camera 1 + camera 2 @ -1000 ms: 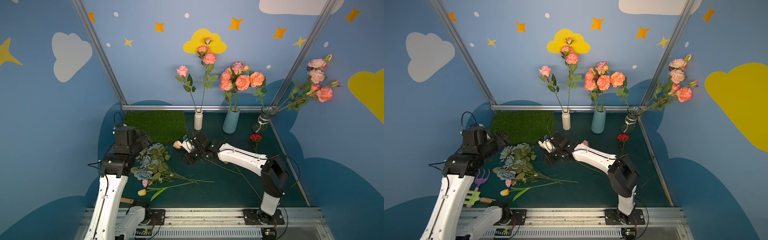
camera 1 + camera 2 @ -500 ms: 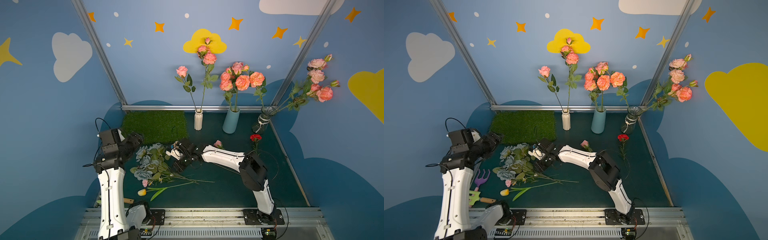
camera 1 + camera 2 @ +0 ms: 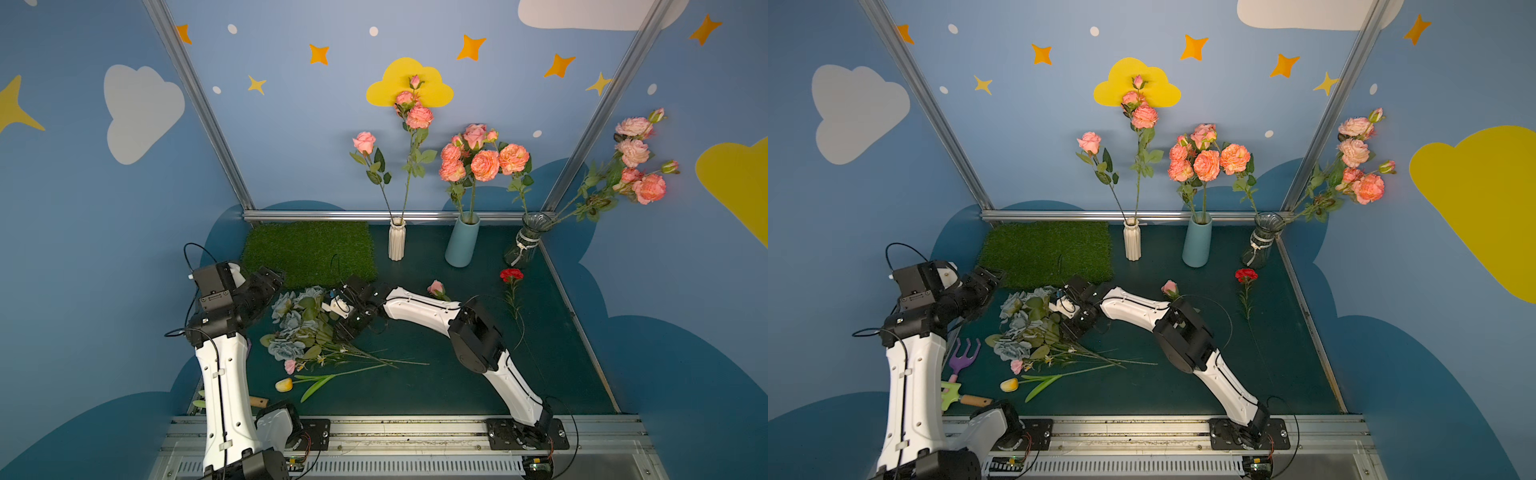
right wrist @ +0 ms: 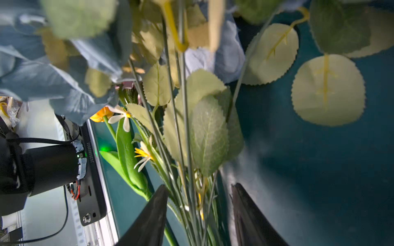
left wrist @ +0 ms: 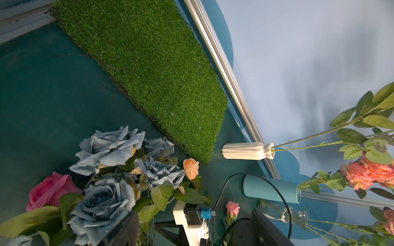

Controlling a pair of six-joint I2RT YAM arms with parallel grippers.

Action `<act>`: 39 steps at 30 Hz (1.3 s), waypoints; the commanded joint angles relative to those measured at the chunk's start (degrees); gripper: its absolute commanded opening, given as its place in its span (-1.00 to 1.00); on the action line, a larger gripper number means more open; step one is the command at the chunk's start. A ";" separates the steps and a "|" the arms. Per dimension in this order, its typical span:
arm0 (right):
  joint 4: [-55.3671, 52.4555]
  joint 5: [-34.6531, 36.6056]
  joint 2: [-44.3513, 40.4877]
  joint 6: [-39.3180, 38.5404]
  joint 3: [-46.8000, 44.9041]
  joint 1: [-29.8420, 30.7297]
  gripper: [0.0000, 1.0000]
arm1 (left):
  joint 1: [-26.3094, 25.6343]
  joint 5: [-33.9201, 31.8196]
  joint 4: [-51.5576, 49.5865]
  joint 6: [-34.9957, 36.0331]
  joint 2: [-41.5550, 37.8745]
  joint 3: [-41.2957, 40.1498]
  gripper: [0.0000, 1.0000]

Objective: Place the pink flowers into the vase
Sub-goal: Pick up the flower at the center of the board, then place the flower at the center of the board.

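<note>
My right gripper sinks slightly down onto the bundle of thin green stems next and shuts its fingers, since the stems already run between its open fingers.
Pink flowers stand in the white ribbed vase (image 3: 396, 240), the blue vase (image 3: 462, 243) and the glass vase (image 3: 524, 245) at the back. One loose pink rose (image 3: 435, 287) (image 3: 1169, 287) lies on the mat behind my right forearm. A second pink rose (image 5: 51, 187) lies in the pile of grey-blue roses (image 3: 291, 320). My right gripper (image 3: 345, 328) (image 4: 198, 186) is open, down over the pile, its fingers astride the bundle of thin green stems (image 4: 183, 149). My left gripper (image 3: 272, 277) (image 5: 194, 214) hangs open and empty at the pile's left edge.
A grass mat (image 3: 309, 251) lies at the back left. A red carnation (image 3: 511, 276) lies near the glass vase. A yellow tulip (image 3: 284, 384) lies in front of the pile. Garden tools (image 3: 963, 357) lie at the left. Walls close three sides.
My right arm has swung left from mid-table onto the pile's stems, uncovering the loose pink rose. My left arm has shifted its pose, with its gripper still beside the pile.
</note>
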 commanded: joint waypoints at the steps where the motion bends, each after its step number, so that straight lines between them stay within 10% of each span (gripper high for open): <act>1: -3.17 -2.33 2.27 -1.42 2.31 0.35 0.00 | 0.96 1.95 1.04 1.27 -0.23 -0.55 0.64; 15: -3.53 -3.85 0.42 -5.52 2.47 0.53 -0.98 | 2.17 3.93 1.68 0.70 -0.35 -0.74 0.64; 39: -6.74 6.65 -26.87 -9.88 -17.28 -5.45 -1.00 | 2.18 3.69 -0.76 0.30 -1.40 5.37 0.64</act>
